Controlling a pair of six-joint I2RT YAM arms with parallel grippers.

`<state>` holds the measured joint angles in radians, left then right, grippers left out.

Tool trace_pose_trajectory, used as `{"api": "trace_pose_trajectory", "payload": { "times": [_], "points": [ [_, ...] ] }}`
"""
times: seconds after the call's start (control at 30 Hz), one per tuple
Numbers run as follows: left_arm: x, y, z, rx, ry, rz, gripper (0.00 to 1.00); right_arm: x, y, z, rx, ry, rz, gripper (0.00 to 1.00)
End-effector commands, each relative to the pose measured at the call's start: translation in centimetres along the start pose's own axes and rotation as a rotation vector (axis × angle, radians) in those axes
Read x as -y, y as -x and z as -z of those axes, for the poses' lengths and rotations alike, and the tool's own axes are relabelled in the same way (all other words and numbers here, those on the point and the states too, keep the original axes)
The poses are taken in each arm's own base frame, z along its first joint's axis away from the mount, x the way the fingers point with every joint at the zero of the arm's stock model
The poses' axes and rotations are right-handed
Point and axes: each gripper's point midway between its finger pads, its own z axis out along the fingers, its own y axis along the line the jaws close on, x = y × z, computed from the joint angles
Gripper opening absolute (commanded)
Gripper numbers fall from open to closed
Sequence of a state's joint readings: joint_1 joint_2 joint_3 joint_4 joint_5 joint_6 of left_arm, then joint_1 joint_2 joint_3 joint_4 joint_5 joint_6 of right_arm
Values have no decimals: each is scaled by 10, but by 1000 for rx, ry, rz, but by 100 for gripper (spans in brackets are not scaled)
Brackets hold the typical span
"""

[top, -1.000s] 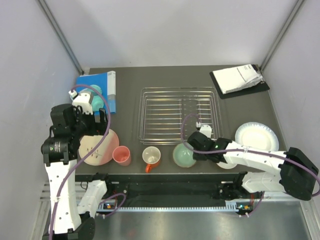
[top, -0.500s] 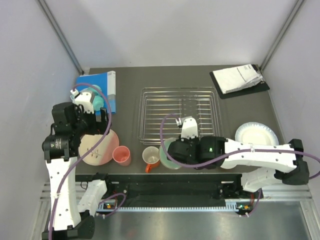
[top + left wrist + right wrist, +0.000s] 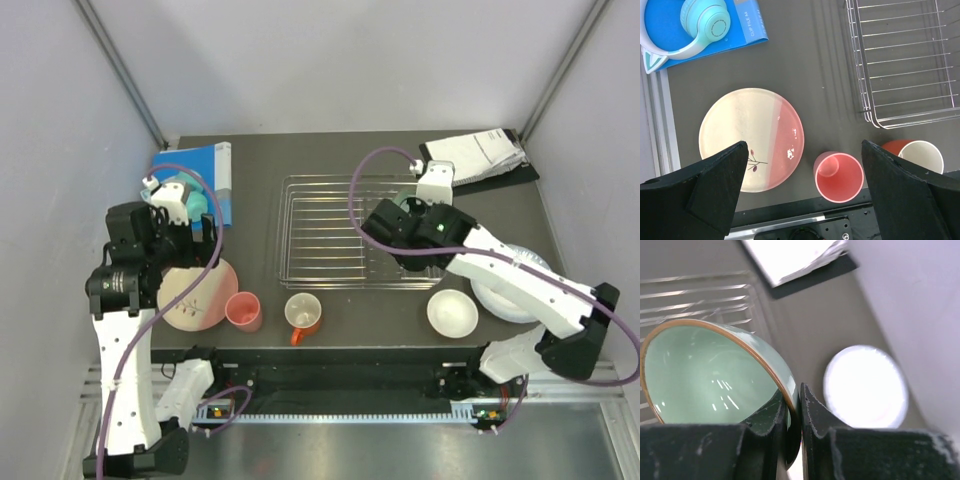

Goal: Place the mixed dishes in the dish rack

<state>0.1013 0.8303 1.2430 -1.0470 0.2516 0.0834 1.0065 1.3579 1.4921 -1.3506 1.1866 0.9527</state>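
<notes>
To get the mint-green bowl into the rack's end by the white papers, my right gripper needs to lower it with a tilt first.
My right gripper (image 3: pixel 799 405) is shut on the rim of the mint-green bowl (image 3: pixel 710 375), which hangs tilted over the right part of the dish rack (image 3: pixel 340 230). From above, only a dark sliver of that bowl (image 3: pixel 407 199) shows beside the right gripper (image 3: pixel 412 208). The cream-and-pink plate (image 3: pixel 751 140), the pink cup (image 3: pixel 839 176) and the orange mug (image 3: pixel 914 155) stand on the table in front of the rack (image 3: pixel 910 65). My left gripper (image 3: pixel 805 195) hangs open high above the plate and cup. A white shallow bowl (image 3: pixel 520 290) lies at the right, partly under my right arm.
A smaller bowl (image 3: pixel 452 312), white inside, sits near the front edge right of the mug (image 3: pixel 303 313). A blue book (image 3: pixel 195 180) with mint headphones (image 3: pixel 695 25) lies at the back left. White papers on a black board (image 3: pixel 475 157) lie at the back right.
My right arm lifted the mint-green bowl from the front of the table and swung it back and right over the rack, uncovering the smaller white bowl. The left arm barely moved.
</notes>
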Motion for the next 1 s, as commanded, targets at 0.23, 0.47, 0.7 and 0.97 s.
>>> {"api": "trace_pose_trajectory", "payload": {
  "times": [0.23, 0.47, 0.7, 0.97],
  "points": [
    [-7, 2, -1, 50, 37, -28, 99, 25, 29, -70, 154, -442, 237, 0],
    [-3, -16, -7, 31, 21, 10, 99, 0, 12, -98, 143, -499, 341, 0],
    [-3, -19, -17, 13, 5, 27, 99, -17, 5, -121, 147, -547, 420, 0],
    [-3, -19, -17, 20, 4, 16, 99, -16, -3, -149, 115, -610, 442, 0]
  ]
}}
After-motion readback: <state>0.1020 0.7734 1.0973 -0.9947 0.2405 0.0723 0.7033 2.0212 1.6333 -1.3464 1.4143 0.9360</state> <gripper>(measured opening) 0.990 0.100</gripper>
